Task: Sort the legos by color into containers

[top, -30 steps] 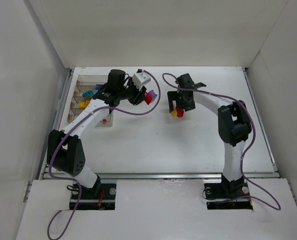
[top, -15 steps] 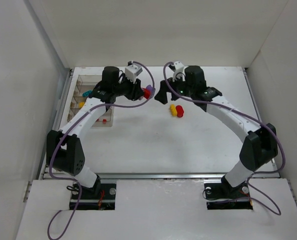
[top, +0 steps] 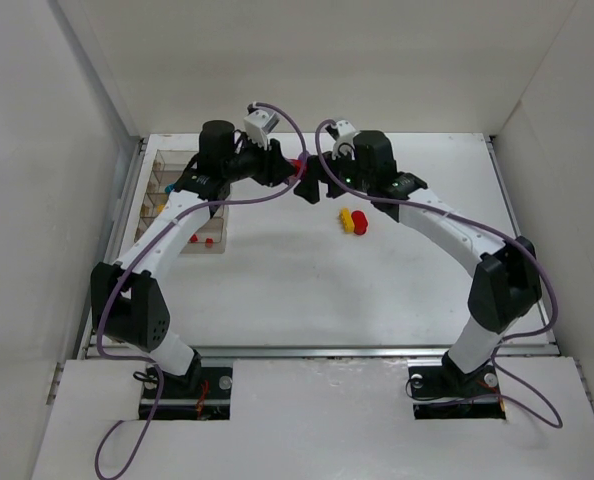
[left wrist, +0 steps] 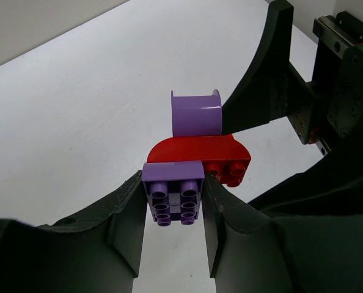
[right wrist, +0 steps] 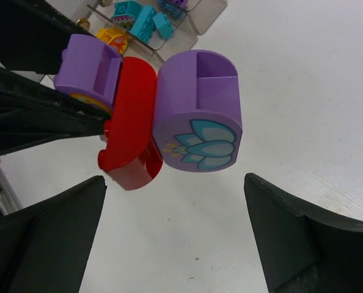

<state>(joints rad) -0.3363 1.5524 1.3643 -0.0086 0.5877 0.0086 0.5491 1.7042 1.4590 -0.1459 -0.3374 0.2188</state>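
Note:
I should next carry the small purple brick across to the left in the top view with my left gripper, lower it into the tray's far section with purple and let it go.
My left gripper (left wrist: 174, 210) is shut on a small purple brick (left wrist: 174, 192), one end of a cluster with a red arched brick (left wrist: 200, 155) and a rounded purple piece (left wrist: 197, 113). The cluster (top: 297, 166) hangs above the table at the back centre. My right gripper (right wrist: 175, 238) is open and faces the cluster's rounded purple piece (right wrist: 198, 110), which bears a lotus print, without touching it. A yellow and red lego pair (top: 353, 221) lies on the table. The divided clear tray (top: 165, 158) stands at the back left and holds cyan (right wrist: 142, 17), yellow and red bricks.
White walls close in the table at the back and on both sides. Both arms meet at the back centre (top: 312, 180). The tray lies under the left arm's forearm.
My right arm has left the yellow and red pair and swung left, up to the cluster. My left gripper has moved a little up and back with the cluster.

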